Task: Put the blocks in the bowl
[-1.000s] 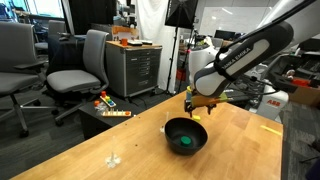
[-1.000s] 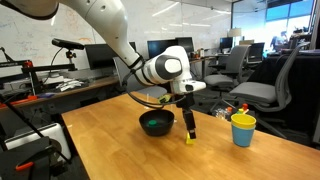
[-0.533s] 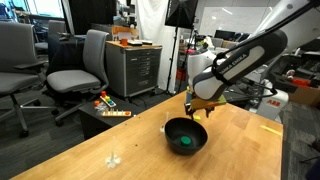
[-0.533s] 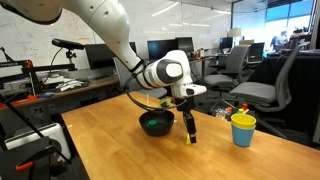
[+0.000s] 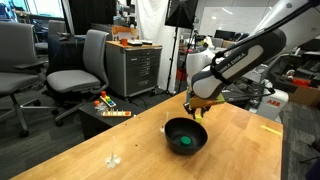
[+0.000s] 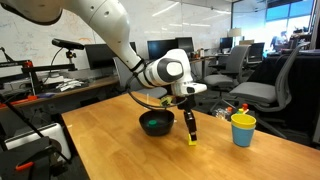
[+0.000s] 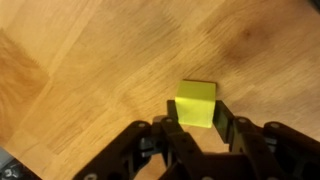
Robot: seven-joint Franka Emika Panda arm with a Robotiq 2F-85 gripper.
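Observation:
My gripper lifts next, carries the block over the black bowl (image 5: pixel 169 128) and lowers it inside to release, since the bowl is beside my gripper, opposite the yellow cup.
In the wrist view a yellowish-green block (image 7: pixel 195 103) rests on the wooden table with my gripper (image 7: pixel 197 113) shut on it, one finger against each side. In an exterior view the gripper (image 6: pixel 192 136) stands vertical beside the black bowl (image 6: pixel 146 119), with the block (image 6: pixel 193 141) at its tips on the table. From the opposite side the gripper (image 5: pixel 192 112) is just behind the bowl (image 5: pixel 169 128). A green block (image 5: pixel 183 143) lies inside the bowl.
A blue and yellow cup (image 6: pixel 242 129) stands on the table a little way from the gripper, on the side away from the bowl. Multicoloured toy pieces (image 5: pixel 108 105) lie on a low dark stand beyond the table edge. Office chairs and a cabinet stand behind.
The jaws have closed from wide open onto the yellowish-green block. The arm has barely moved and the block still sits on the table.

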